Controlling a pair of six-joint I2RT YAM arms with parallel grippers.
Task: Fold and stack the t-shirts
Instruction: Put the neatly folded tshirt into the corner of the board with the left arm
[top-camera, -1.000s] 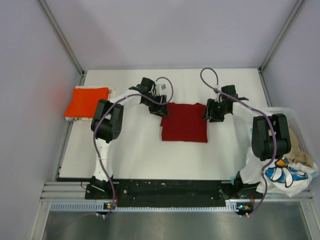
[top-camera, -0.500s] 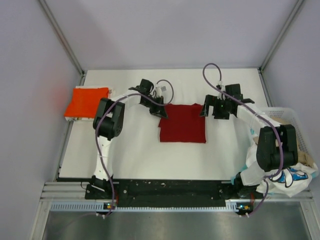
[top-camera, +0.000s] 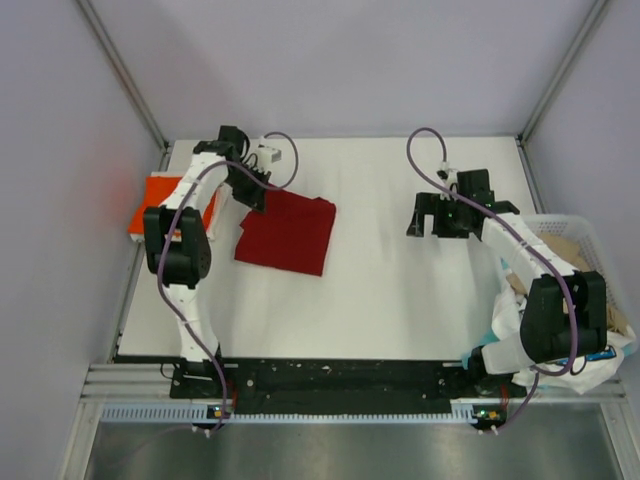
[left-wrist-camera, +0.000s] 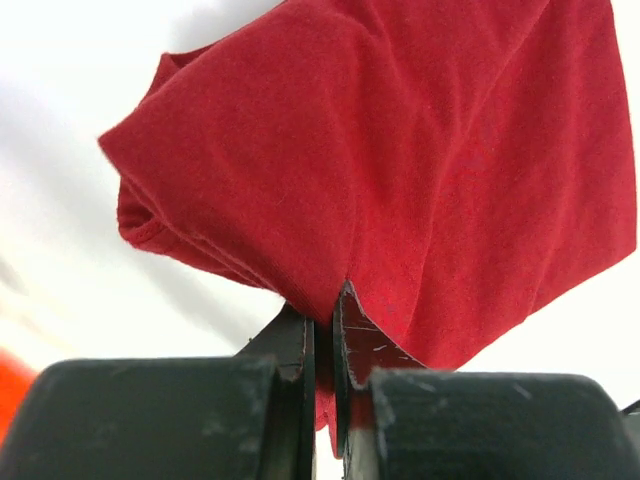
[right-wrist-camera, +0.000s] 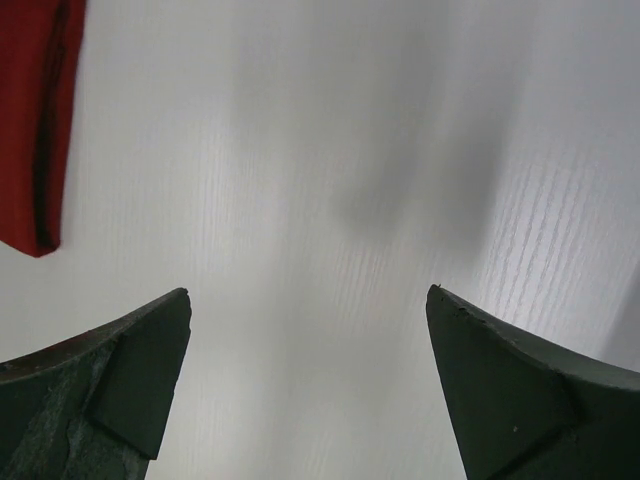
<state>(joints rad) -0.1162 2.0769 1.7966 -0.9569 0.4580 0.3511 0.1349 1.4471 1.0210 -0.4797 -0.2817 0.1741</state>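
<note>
My left gripper carries the dark red t-shirt (top-camera: 287, 231) to the left in the top view, over the orange-red t-shirt, next. It releases it there, since both already lie folded.
A folded dark red t-shirt (top-camera: 287, 231) lies skewed on the white table, left of the middle. My left gripper (top-camera: 254, 192) is shut on its far-left corner; in the left wrist view the red cloth (left-wrist-camera: 400, 160) is pinched between the fingertips (left-wrist-camera: 355, 320). A folded bright orange-red t-shirt (top-camera: 160, 206) lies at the far left edge. My right gripper (top-camera: 432, 222) hangs open over bare table on the right, nothing between its fingers (right-wrist-camera: 140, 360). An edge of the red shirt (right-wrist-camera: 35, 120) shows at the left of the right wrist view.
A white lattice basket (top-camera: 585, 235) stands at the right edge with beige cloth (top-camera: 560, 255) in it. A white printed shirt (top-camera: 590, 350) hangs by the right arm's base. Metal frame posts stand at the table's far corners.
My left gripper has shut on the dark red shirt and dragged it left toward the orange-red one, turning it askew. My right gripper has opened wide, let go and drawn back to the right.
</note>
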